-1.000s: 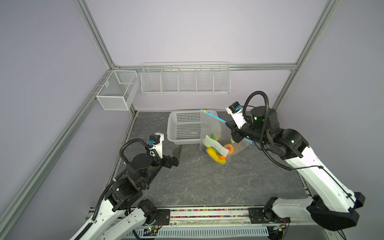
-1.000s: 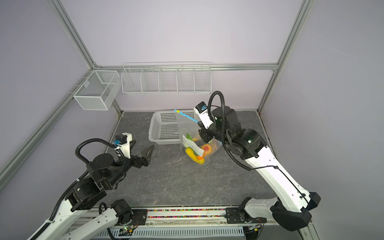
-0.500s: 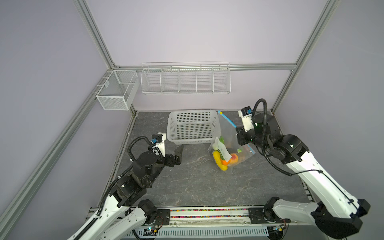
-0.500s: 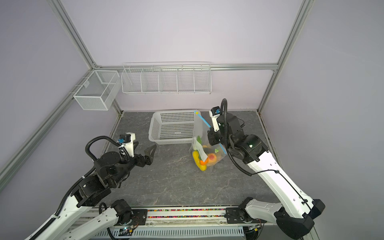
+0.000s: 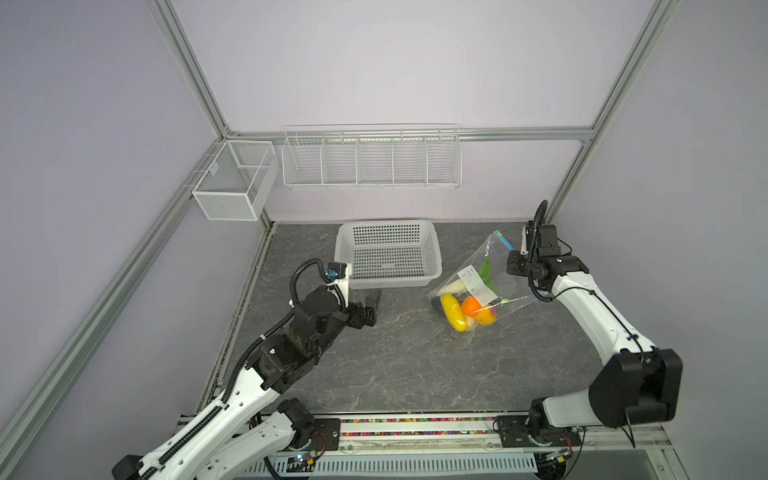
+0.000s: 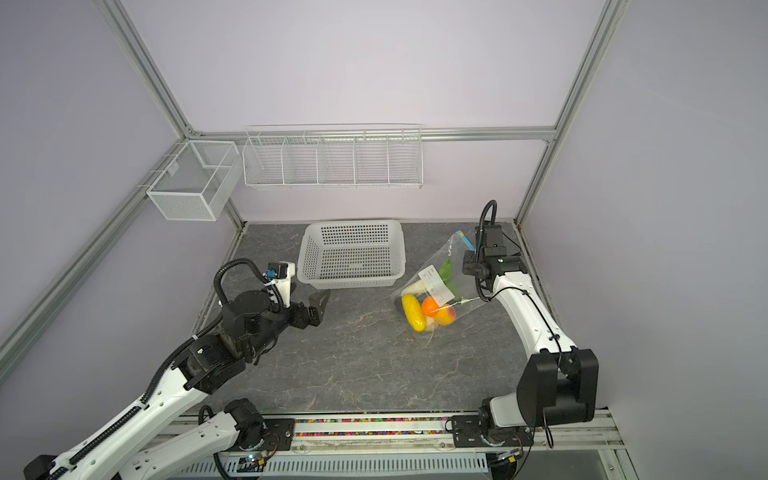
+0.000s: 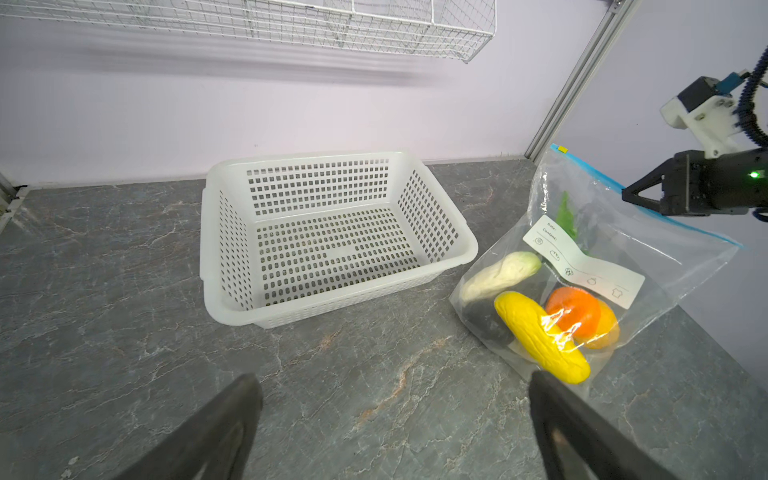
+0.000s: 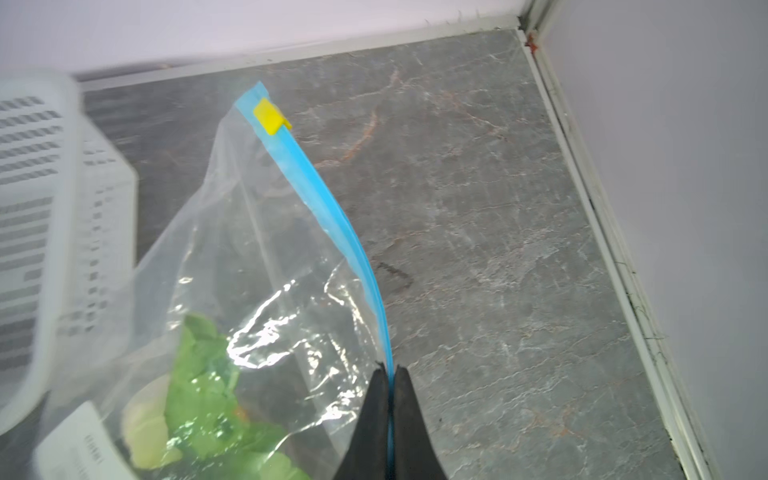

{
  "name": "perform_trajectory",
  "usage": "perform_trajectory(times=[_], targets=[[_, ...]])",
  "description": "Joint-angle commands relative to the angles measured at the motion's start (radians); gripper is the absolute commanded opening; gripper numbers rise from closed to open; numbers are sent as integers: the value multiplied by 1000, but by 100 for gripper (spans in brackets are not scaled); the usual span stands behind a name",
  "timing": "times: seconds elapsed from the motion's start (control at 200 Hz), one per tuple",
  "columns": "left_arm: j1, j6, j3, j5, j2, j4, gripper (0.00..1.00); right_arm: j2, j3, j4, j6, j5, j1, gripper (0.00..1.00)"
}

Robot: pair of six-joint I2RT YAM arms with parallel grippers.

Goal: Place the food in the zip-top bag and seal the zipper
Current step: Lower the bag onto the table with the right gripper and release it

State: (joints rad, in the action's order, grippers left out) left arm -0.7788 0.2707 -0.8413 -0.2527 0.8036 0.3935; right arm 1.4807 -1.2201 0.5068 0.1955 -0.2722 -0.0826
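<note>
My right gripper should next lower the light-blue zipper [image 8: 328,208] down onto the bare tabletop [image 8: 496,316] beside the wall and let go of it, because the food is inside and that tabletop is below.
The clear zip-top bag [image 5: 494,257] [image 6: 455,259] stands right of the basket, its bottom on the table. The food lies inside: a yellow piece [image 5: 453,318], an orange one [image 7: 573,309], a white one [image 7: 500,272] and leafy green [image 8: 199,374]. My right gripper [image 8: 390,368] [image 5: 512,266] is shut on the light-blue zipper [image 8: 328,208] and holds the mouth up. The yellow slider [image 8: 268,117] sits at the strip's far end. My left gripper [image 7: 395,380] [image 5: 373,309] hovers open over bare table, left of the bag, holding nothing.
An empty white perforated basket [image 5: 388,283] [image 7: 332,309] stands at the back middle, close to the bag. A wire rack [image 5: 372,158] and a mesh box [image 5: 232,187] hang on the walls. The right wall's frame rail [image 8: 623,249] runs to the right of the bag, with bare table between.
My right gripper has carried the bag to the right and down, from above the basket's corner to the table beside it. The left arm has shifted slightly forward, still open.
</note>
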Motion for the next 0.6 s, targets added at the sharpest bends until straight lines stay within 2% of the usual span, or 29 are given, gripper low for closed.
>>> perform_trajectory(times=[0.0, 0.295, 0.43, 0.595], targets=[[6, 12, -7, 27, 20, -27, 100, 107, -10, -93, -48, -74, 46, 6], [6, 19, -27, 33, 54, -30, 99, 364, -63, -215, -166, -123, 88, 6], [6, 16, -26, 31, 73, -43, 100, 420, -77, -231, -160, -105, 110, 7], [6, 7, -40, 34, 107, -50, 100, 424, -93, -219, -151, -76, 133, 12]])
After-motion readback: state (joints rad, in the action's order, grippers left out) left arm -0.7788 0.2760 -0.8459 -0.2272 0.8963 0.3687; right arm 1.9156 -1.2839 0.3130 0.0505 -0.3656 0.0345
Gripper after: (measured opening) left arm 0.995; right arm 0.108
